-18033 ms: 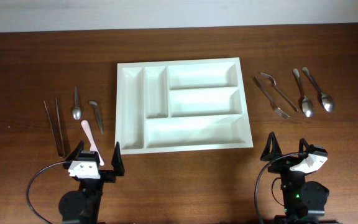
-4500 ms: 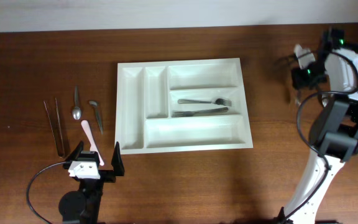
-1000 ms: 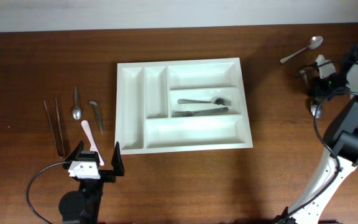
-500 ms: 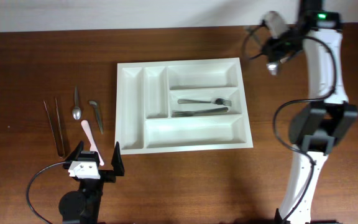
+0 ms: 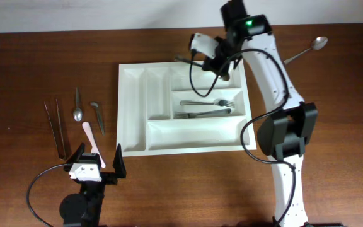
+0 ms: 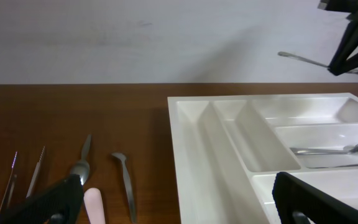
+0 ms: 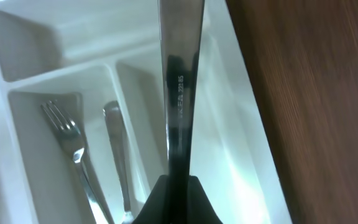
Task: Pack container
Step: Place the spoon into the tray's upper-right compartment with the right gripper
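My right gripper will next lower the steel spoon into the container's top wide section (image 5: 201,81) (image 7: 211,149) and let it go, since that section is empty while the middle one holds forks.
The white container (image 5: 194,135) lies mid-table, with two forks (image 5: 207,107) in its middle wide compartment. My right gripper (image 5: 215,63) hovers over the top wide compartment, shut on a steel spoon (image 5: 184,60) whose handle points left. In the right wrist view that handle (image 7: 179,81) runs up from the shut gripper (image 7: 179,186) above the container (image 7: 229,124) and the forks (image 7: 73,149). The left wrist view shows the held spoon (image 6: 303,60) above the container's far rim (image 6: 229,143). My left gripper (image 5: 99,155) rests open near the front left with nothing in it.
Left of the container lie tweezers (image 5: 53,126), a small spoon (image 5: 77,107), a short metal tool (image 5: 97,116) and a pink stick (image 5: 91,140). Another spoon (image 5: 307,50) lies at the far right back. The right arm (image 5: 276,94) arcs over the container's right edge.
The right arm has swung left from the table's back right to above the container's top compartment, carrying the spoon. The left arm has not moved.
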### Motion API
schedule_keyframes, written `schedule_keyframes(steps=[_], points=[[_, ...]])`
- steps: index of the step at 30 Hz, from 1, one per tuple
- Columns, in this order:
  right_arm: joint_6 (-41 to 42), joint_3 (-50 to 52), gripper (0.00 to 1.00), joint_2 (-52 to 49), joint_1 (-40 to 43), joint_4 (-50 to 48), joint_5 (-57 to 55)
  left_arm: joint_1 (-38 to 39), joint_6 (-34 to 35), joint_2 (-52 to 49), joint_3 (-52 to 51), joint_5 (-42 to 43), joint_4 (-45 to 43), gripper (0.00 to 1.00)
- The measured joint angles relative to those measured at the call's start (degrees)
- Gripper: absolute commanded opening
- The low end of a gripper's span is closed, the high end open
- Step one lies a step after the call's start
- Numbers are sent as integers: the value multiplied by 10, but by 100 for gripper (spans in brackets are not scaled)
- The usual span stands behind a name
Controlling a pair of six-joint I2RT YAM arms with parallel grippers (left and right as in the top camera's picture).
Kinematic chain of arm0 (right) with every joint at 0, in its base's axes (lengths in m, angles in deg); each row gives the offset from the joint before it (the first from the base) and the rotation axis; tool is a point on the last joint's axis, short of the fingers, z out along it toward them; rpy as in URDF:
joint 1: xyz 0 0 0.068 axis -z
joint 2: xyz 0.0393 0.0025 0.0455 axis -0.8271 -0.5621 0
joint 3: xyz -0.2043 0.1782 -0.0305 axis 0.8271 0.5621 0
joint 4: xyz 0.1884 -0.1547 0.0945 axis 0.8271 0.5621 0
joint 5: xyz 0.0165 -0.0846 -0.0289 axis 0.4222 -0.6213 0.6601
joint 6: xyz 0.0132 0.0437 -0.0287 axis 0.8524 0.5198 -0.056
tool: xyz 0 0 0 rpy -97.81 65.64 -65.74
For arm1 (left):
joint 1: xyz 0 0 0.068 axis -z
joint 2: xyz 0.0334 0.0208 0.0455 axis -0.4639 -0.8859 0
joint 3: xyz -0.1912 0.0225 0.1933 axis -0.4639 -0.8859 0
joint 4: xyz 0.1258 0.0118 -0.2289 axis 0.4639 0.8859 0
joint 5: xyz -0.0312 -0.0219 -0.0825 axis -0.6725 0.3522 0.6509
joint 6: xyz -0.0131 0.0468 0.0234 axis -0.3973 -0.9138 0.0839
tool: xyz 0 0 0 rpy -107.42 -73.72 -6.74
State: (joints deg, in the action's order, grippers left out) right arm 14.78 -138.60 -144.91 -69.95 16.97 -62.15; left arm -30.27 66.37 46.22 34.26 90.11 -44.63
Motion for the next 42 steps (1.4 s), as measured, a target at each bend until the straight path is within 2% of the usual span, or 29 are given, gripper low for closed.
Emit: schedule_keyframes(steps=[16,30,31,33,35,36,42], points=[[-24,2,4,-54,10,-11,-16,0,0,0,0,0,0,99],[-24,3,6,-59,17,-16,-16,0,0,0,0,0,0,99],[-25,3,9,-60,19,-16,-16,0,0,0,0,0,0,99],[-25,3,51,-60,23,-16,-16,0,0,0,0,0,0,99],[-24,3,70,-60,28,-16,-16,0,0,0,0,0,0,99],[-24,3,75,-60,31,-16,-16,0,0,0,0,0,0,99],[15,3,91,-60,37,-45,-16,0,0,0,0,0,0,99]])
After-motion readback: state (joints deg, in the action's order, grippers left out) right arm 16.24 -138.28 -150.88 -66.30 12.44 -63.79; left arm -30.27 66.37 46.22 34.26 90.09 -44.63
